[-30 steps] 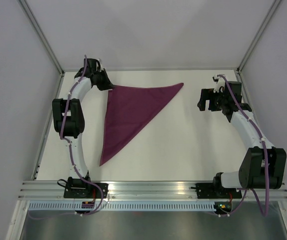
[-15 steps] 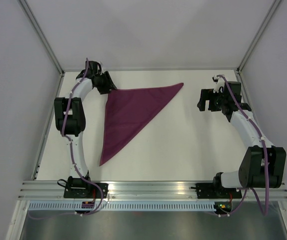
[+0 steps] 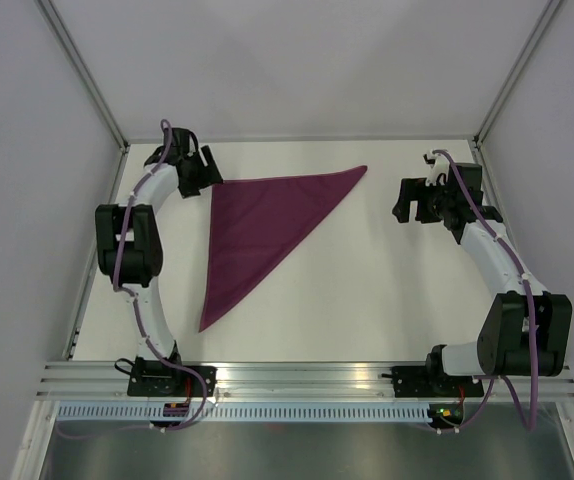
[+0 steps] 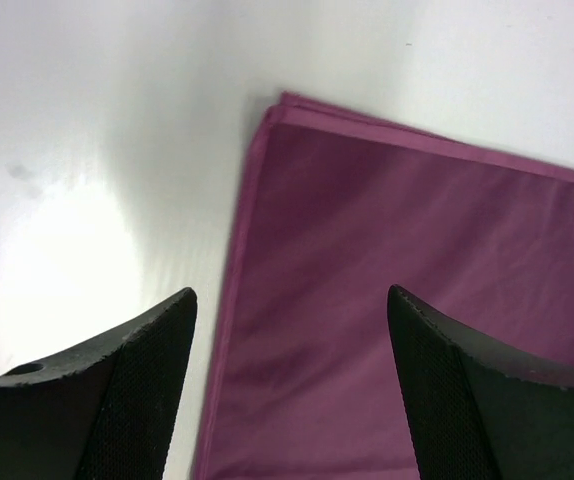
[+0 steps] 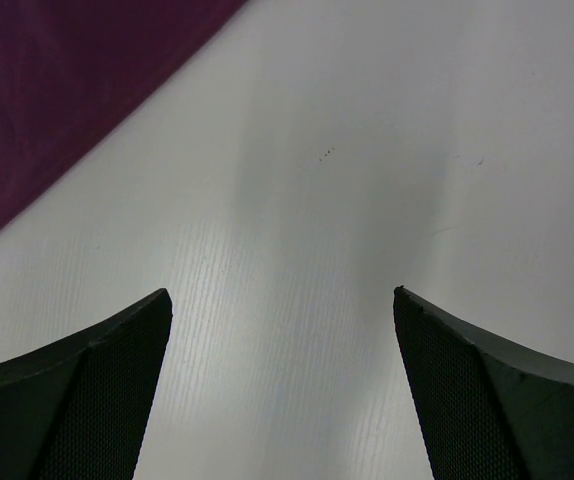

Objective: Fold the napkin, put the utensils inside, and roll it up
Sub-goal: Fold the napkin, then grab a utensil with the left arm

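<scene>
My left gripper moves back and down, to the left in the top view, onto the table beside the napkin's near corner next, as the cloth lies folded.
The magenta napkin [image 3: 257, 225] lies flat on the white table [image 3: 367, 290], folded into a triangle with two layered edges meeting at its far left corner [image 4: 285, 100]. My left gripper [image 3: 207, 176] hovers just left of that corner, open; in the left wrist view the gripper [image 4: 292, 292] has cloth [image 4: 397, 300] below the gap and nothing held. My right gripper [image 3: 404, 203] stands open at the right over bare table, a short way past the napkin's right tip [image 3: 360, 170]. The right wrist view shows the gripper [image 5: 282, 292] empty, with the napkin edge [image 5: 57, 90] at upper left. The utensils are out of view.
Metal frame posts [image 3: 87, 75] and grey walls close in the table on the left, right and back. An aluminium rail [image 3: 297, 378] with the arm bases runs along the near edge.
My left gripper has opened, let go of the napkin's far left corner and drawn back slightly to the left. The napkin stays flat. The right arm has not moved.
</scene>
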Available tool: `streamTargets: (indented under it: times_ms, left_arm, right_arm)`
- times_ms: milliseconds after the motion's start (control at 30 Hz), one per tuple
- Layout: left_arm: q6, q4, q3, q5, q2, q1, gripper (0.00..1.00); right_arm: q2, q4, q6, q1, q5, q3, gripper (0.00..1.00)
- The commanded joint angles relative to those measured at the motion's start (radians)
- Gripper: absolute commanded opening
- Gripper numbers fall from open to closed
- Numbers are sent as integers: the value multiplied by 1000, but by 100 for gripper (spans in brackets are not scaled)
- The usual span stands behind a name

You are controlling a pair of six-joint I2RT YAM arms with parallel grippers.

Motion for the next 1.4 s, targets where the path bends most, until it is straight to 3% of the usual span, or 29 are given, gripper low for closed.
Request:
streamTargets:
  times_ms: [0,200,467,900,1133,1367]
  left_arm:
    - [-72,31,-94,-161,-175,10,81]
    - [-153,-4,-419,-364,-461,29,81]
    - [-222,-77,-742,-407,-682,116,79]
    - [-321,-208,-863,-503,-755,162,78]
    - [-330,-217,-912,-482,-787,239,78]
    - [-336,-200,-929,-448,-721,279,77]
  right_arm:
    - [-6,-2,6,-4,-30,11,96]
    - [-3,3,12,-4,-84,9,96]
    - [4,-8,12,-3,-139,14,96]
    - [23,-51,12,-4,-182,40,94]
    - [34,-66,12,-4,-205,52,94]
    - [37,-74,9,-4,-208,54,94]
